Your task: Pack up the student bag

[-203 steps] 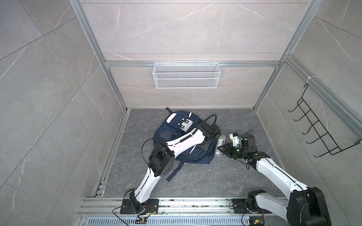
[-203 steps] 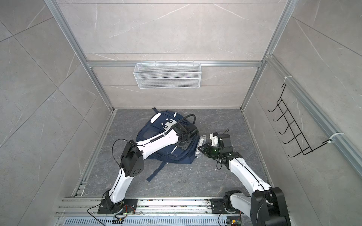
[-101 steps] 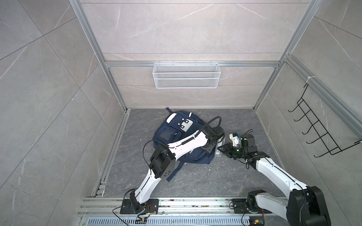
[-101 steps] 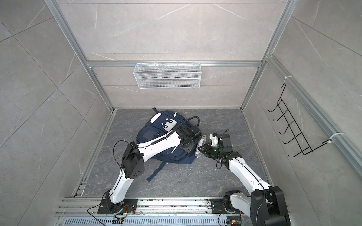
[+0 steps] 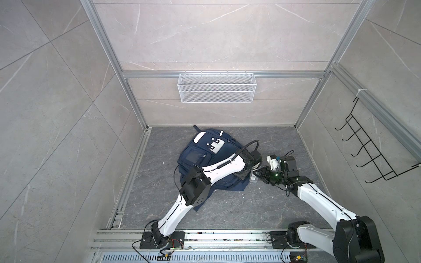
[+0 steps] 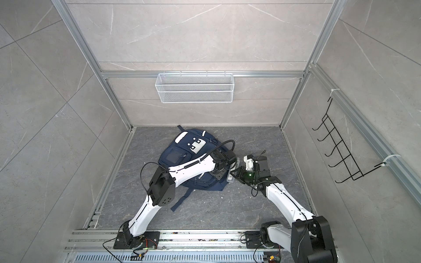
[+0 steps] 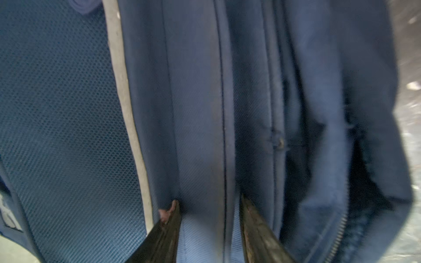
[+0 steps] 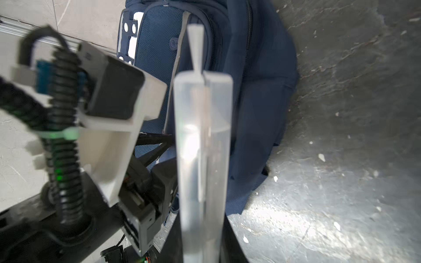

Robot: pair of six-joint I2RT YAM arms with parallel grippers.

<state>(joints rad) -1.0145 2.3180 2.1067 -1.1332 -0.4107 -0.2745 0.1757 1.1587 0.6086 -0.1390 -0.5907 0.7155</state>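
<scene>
My right gripper will next slide the case outward and toward the bag (image 5: 205, 154) into the dark gap by the zipper and release it inside, since that gap is open.
The student bag (image 5: 205, 154) (image 6: 180, 154), navy with white patches, lies flat on the grey floor in both top views. My left gripper (image 5: 245, 174) (image 6: 218, 174) reaches across it to its right edge. In the left wrist view the gripper (image 7: 208, 201) is open over a ridge of the bag's blue fabric (image 7: 205, 113), beside a silver stripe (image 7: 127, 113). My right gripper (image 5: 259, 175) (image 6: 236, 174) (image 8: 202, 227) hovers just right of the bag, shut on a long clear plastic case (image 8: 202, 136) (image 5: 253, 177) that points toward the bag.
A white wire basket (image 5: 216, 91) hangs on the back wall and a black hook rack (image 5: 376, 154) on the right wall. A dark strap (image 5: 198, 208) trails from the bag toward the front. Aluminium rails (image 5: 205, 236) run along the front edge.
My left gripper has sunk a little at the bag's right edge and its jaws are as far apart as before. The right arm and the clear case have stayed put.
</scene>
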